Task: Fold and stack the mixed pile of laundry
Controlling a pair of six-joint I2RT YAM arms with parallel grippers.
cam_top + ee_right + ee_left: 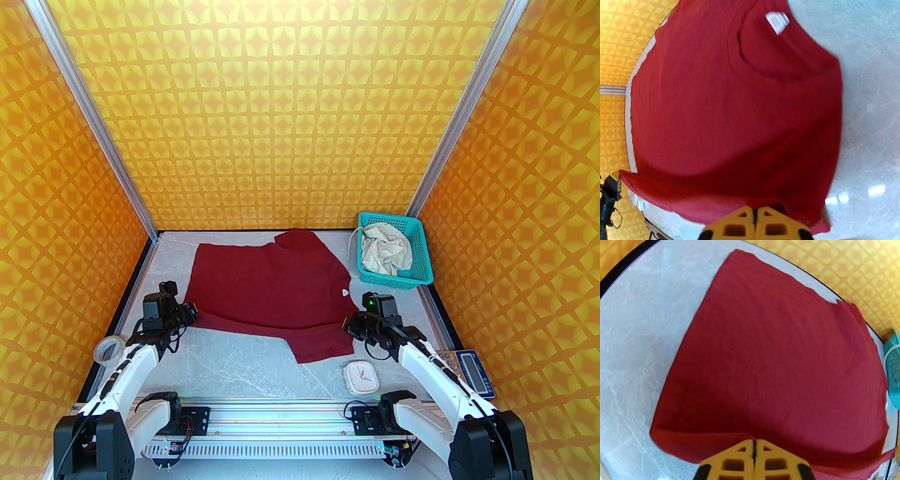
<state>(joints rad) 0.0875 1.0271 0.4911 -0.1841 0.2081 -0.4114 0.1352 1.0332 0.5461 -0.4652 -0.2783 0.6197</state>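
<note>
My left gripper should next pull the shirt's pinched corner back and down onto the table, then release it, as the shirt's near edge stands up folded.
A dark maroon-red shirt [272,286] lies spread on the grey table, collar and white label toward the right, one sleeve reaching toward the near edge. My left gripper [193,313] is shut on the shirt's near left corner; in the left wrist view its yellow fingers [743,451] pinch a fold of red cloth [764,361]. At the shirt's near right edge, by the sleeve, my right gripper [346,325] is shut on the fabric [731,112], fingertips [764,214] closed on it. The cream-beige shorts [385,248] lie crumpled in the teal basket [419,262].
The teal mesh basket stands at the back right corner, a drawstring hanging over its left rim. A roll of tape [108,349] sits at the left table edge. A small white clock [361,376] lies near the front, and a scale [471,370] at the right edge.
</note>
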